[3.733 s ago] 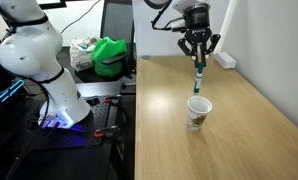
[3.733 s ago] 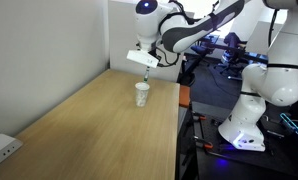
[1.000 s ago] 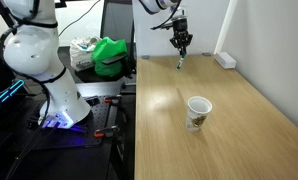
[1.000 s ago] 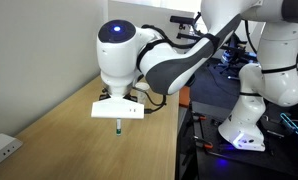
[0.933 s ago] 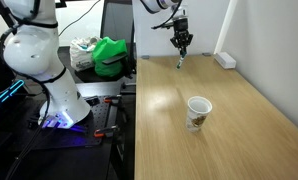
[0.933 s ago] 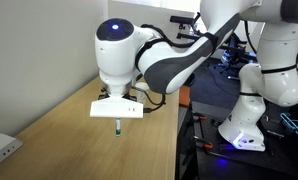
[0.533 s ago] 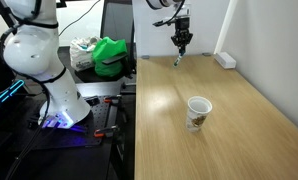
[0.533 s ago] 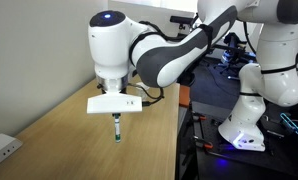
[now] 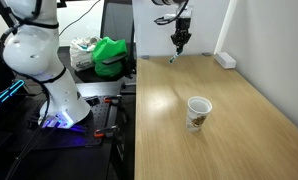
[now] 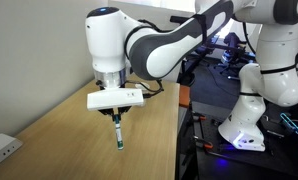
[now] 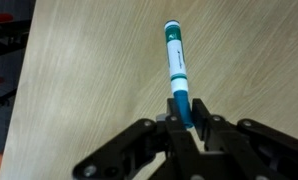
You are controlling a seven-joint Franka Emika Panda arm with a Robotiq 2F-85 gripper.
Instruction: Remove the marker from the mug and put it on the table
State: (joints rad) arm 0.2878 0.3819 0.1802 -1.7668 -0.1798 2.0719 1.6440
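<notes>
The marker in my gripper is hanging steeply over the bare table [image 9: 172,65], so it needs to tilt flatter above the wood next, before I let go of it.
My gripper [image 11: 187,120] is shut on the marker [image 11: 175,65], a thin green and white pen that points away from the jaws over the light wood table [image 11: 89,70]. In an exterior view the gripper [image 9: 178,44] hangs over the far end of the table [image 9: 239,110] with the marker [image 9: 173,57] tilted below it. In an exterior view the marker [image 10: 117,133] hangs below the gripper [image 10: 115,113], its tip well above the tabletop [image 10: 59,140]. The white mug [image 9: 197,112] stands upright mid-table, well away from the gripper.
A white power strip [image 9: 225,60] lies at the table's far corner. A dark desk with my white arm on it and a chair with a green object [image 9: 111,55] stand beside the table.
The gripper has carried the marker further from the mug toward the table's far end. The marker has tilted and come lower toward the tabletop.
</notes>
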